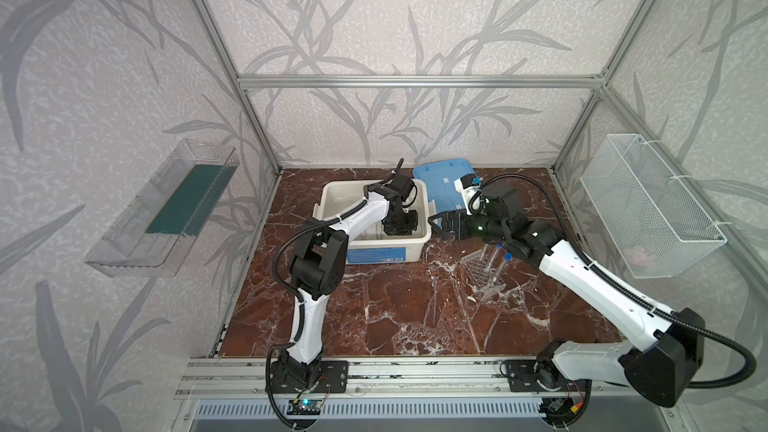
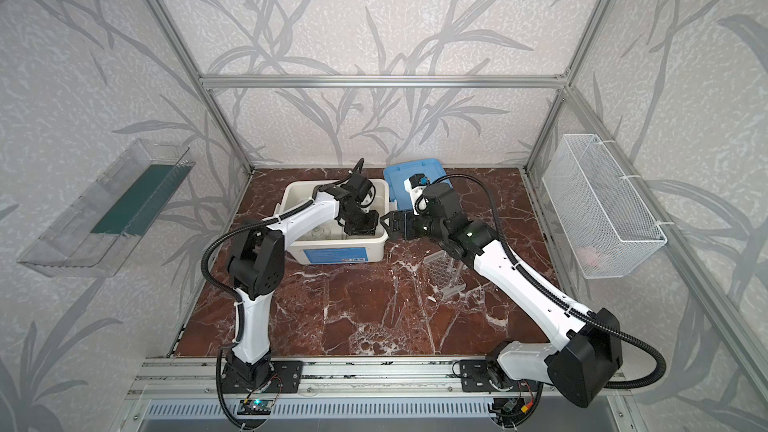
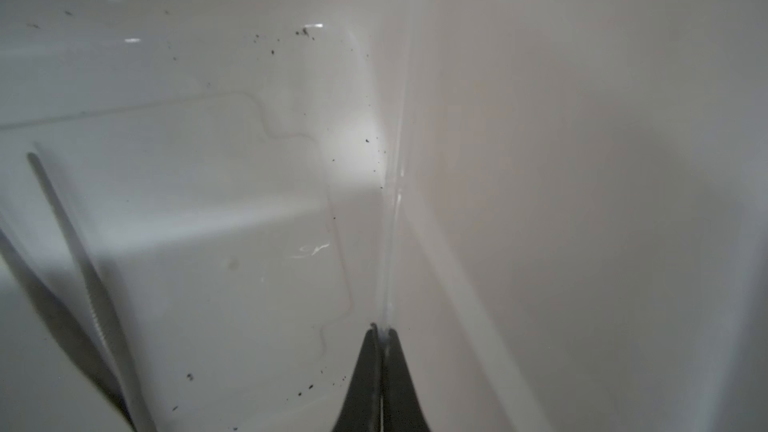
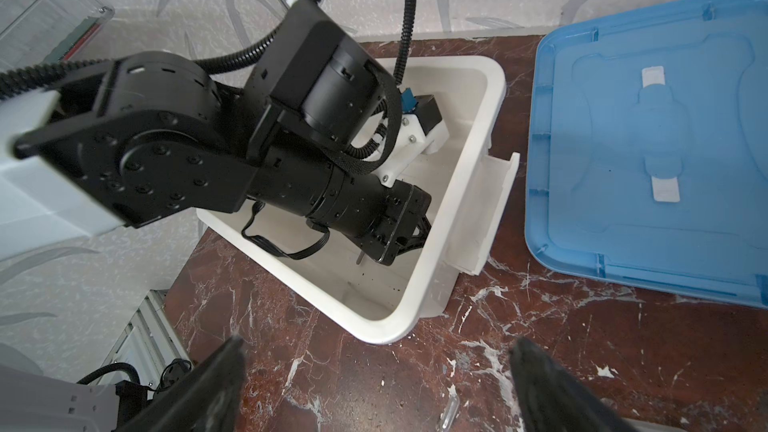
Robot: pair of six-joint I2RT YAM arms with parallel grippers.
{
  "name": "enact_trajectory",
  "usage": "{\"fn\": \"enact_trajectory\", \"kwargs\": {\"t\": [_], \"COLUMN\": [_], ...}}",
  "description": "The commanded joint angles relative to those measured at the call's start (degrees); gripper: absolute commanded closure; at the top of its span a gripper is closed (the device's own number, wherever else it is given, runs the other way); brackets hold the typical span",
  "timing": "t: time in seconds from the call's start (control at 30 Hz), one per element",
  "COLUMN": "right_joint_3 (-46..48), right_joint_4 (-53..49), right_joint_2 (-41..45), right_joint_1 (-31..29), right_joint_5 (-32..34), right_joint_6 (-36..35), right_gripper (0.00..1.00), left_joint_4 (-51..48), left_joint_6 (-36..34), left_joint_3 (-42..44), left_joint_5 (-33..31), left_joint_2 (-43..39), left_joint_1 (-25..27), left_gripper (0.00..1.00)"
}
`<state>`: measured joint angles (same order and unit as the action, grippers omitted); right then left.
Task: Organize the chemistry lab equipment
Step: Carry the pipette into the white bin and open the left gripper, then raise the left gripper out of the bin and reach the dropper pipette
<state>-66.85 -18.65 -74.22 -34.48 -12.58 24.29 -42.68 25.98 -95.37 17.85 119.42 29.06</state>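
The open part of the tub's bottom is just below my left gripper. I will next lower it there along the tub's side [image 3: 361, 228] and let go of the rod clear of the tweezers.
My left gripper [image 3: 383, 328] is down inside the white tub [image 1: 332, 201], near its right wall, shut on a thin clear glass rod [image 3: 395, 201] that sticks out past the fingertips. In both top views the left arm hides the rod. My right gripper [image 4: 376, 347] hovers open and empty over the marble table just right of the tub [image 4: 436, 276]. The clear many-holed tube rack [image 1: 484, 270] stands on the table under the right arm, with blue-capped tubes [image 1: 505, 257] in it. A small clear flask [image 2: 318, 233] shows faintly inside the tub.
The blue lid [image 1: 440, 176] lies flat behind the right gripper. Metal tweezers [image 3: 83, 259] lie in the tub. A thin clear piece [image 4: 451, 409] lies on the table by the right fingers. A wire basket [image 1: 648, 205] and a clear shelf [image 1: 166, 209] hang on the walls.
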Motion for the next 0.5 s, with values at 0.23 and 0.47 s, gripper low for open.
{"fn": "enact_trajectory", "kwargs": {"t": [0.23, 0.47], "right_joint_3": [0.4, 0.4], "right_joint_4": [1.7, 1.9], "right_joint_2": [-1.1, -1.8], "right_joint_1": [0.4, 0.4], "right_joint_5": [-1.8, -2.1], "right_joint_6": [0.6, 0.9], "right_gripper": [0.03, 0.03], "left_joint_4": [5.9, 4.9], "left_joint_6": [1.1, 0.5], "left_joint_3": [4.8, 5.7], "left_joint_5": [3.6, 0.0], "left_joint_2": [1.8, 0.2], "left_joint_1": [-1.7, -1.7], "left_gripper": [0.89, 0.69]}}
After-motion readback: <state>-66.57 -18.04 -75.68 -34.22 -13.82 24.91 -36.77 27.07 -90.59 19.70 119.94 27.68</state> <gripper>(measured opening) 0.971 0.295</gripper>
